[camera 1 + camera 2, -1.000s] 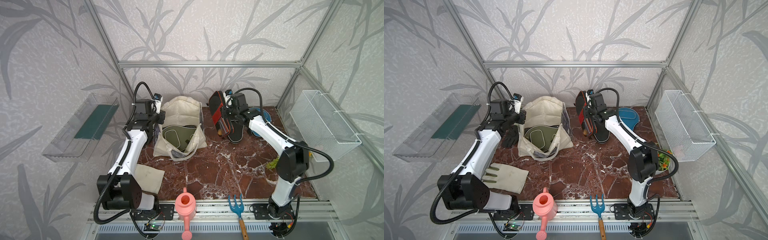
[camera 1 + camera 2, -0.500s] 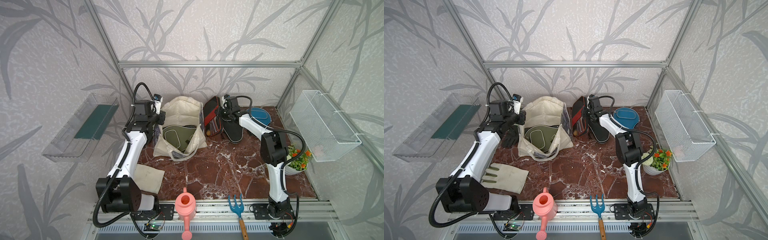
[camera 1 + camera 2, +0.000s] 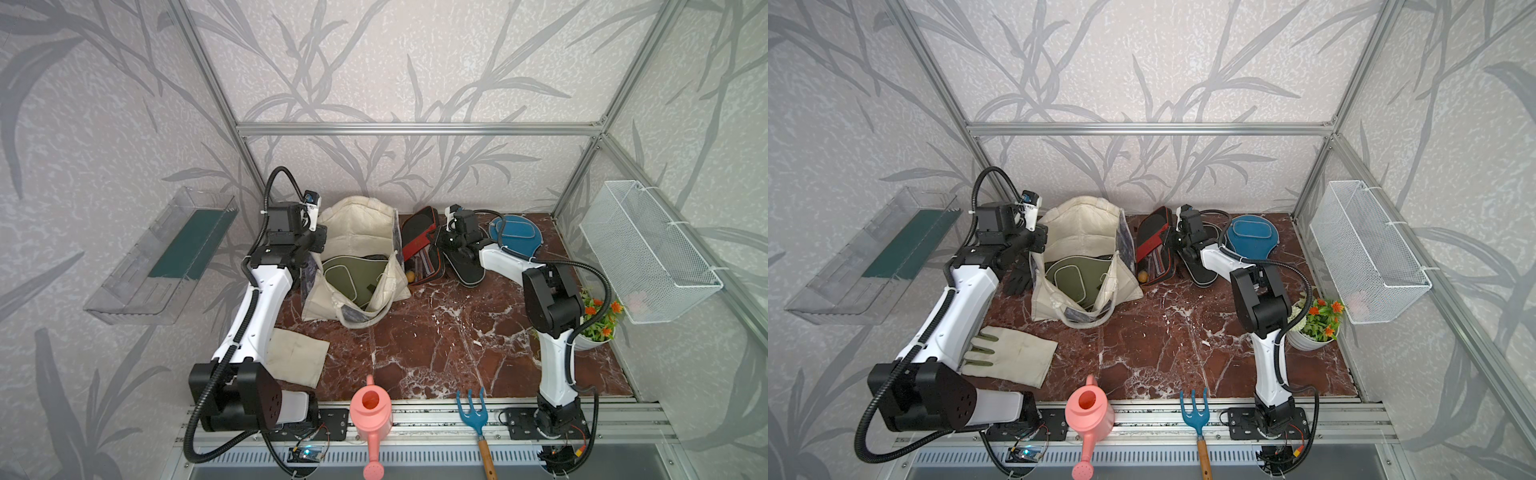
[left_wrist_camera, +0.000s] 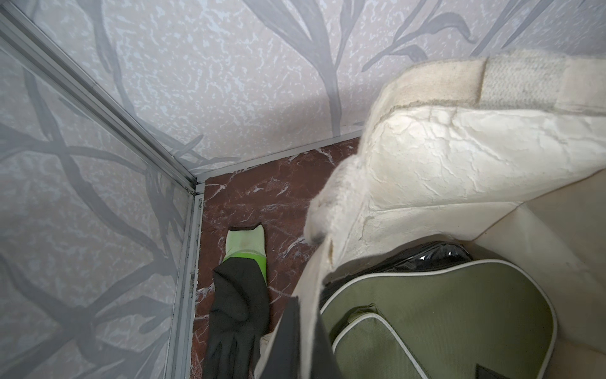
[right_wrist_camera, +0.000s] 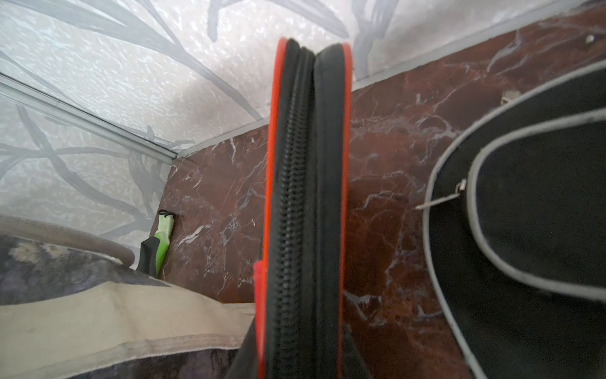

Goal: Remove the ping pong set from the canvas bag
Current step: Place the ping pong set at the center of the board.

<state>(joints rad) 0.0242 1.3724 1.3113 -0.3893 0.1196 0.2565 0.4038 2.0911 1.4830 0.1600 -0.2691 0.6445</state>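
Next, my right gripper brings the red-piped case, already out of the bag, down onto the tabletop beside the bag and releases it. The tabletop lies below the gripper.
The cream canvas bag [image 3: 357,232] [image 3: 1084,232] stands open at the back of the table. An olive paddle case [image 3: 353,276] [image 3: 1077,278] [image 4: 442,318] lies inside it. My left gripper [image 3: 313,245] [image 3: 1038,241] [image 4: 301,344] is shut on the bag's left rim. My right gripper [image 3: 436,243] [image 3: 1173,241] [image 5: 301,361] is shut on a black case with red piping [image 3: 419,245] [image 3: 1152,245] [image 5: 308,197]. This case stands on edge just right of the bag. A black case [image 3: 467,266] [image 5: 541,213] and a blue case [image 3: 517,230] lie on the table behind my right arm.
A black and green glove [image 4: 239,295] [image 3: 1019,278] lies left of the bag by the wall. A cream glove [image 3: 1009,353], pink watering can [image 3: 370,411] and blue garden fork [image 3: 471,409] sit near the front edge. A flower pot [image 3: 594,320] stands right, under a wire basket [image 3: 648,253].
My right gripper has carried the red-piped case down and left, closer to the bag, and the right arm has folded back. The left arm has pulled the bag slightly left and toward the front.
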